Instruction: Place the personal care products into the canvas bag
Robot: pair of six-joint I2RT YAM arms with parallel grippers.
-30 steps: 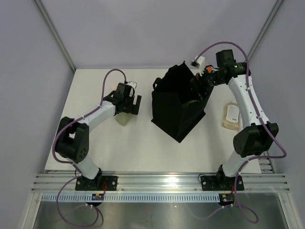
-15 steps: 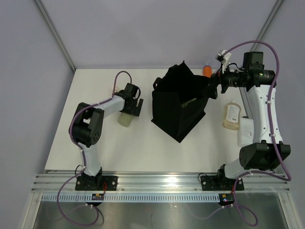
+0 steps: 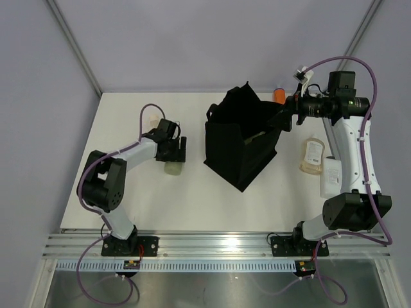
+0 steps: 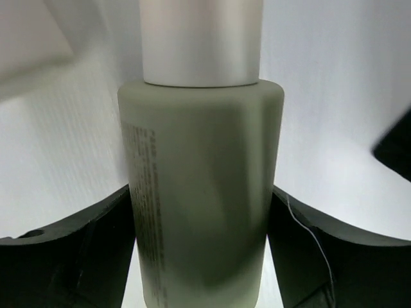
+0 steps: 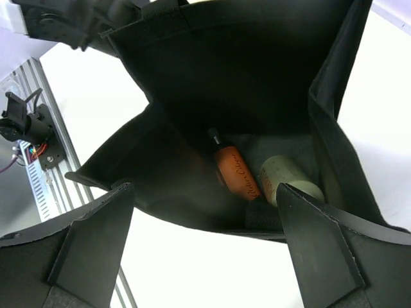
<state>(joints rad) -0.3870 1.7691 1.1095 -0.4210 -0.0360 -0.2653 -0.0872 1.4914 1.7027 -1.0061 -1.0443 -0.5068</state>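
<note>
The bottle needs to clear the bag's side, so my left gripper will lift it up and to the right in the top view next, then let it go down inside the bag's opening [image 3: 247, 118].
The black canvas bag [image 3: 241, 138] stands mid-table with its mouth open. My left gripper [image 3: 172, 149] is at the sage-green bottle [image 3: 172, 168] left of the bag. In the left wrist view the bottle [image 4: 200, 160], with a white cap, fills the gap between the fingers [image 4: 200, 215]. My right gripper [image 3: 286, 119] is open and empty at the bag's far right rim. The right wrist view looks between the fingers [image 5: 204, 192] into the bag [image 5: 225, 77], where an orange bottle [image 5: 236, 172] and a cream bottle [image 5: 286, 176] lie.
A clear amber bottle [image 3: 311, 156] and a flat white one [image 3: 331, 176] lie right of the bag, beside the right arm. An orange bottle [image 3: 279, 94] stands behind the bag. The back wall is just beyond it.
The right gripper has pulled back from over the bag's mouth to its right rim. The left gripper has shifted slightly nearer and settled around the sage-green bottle, which moved a little.
</note>
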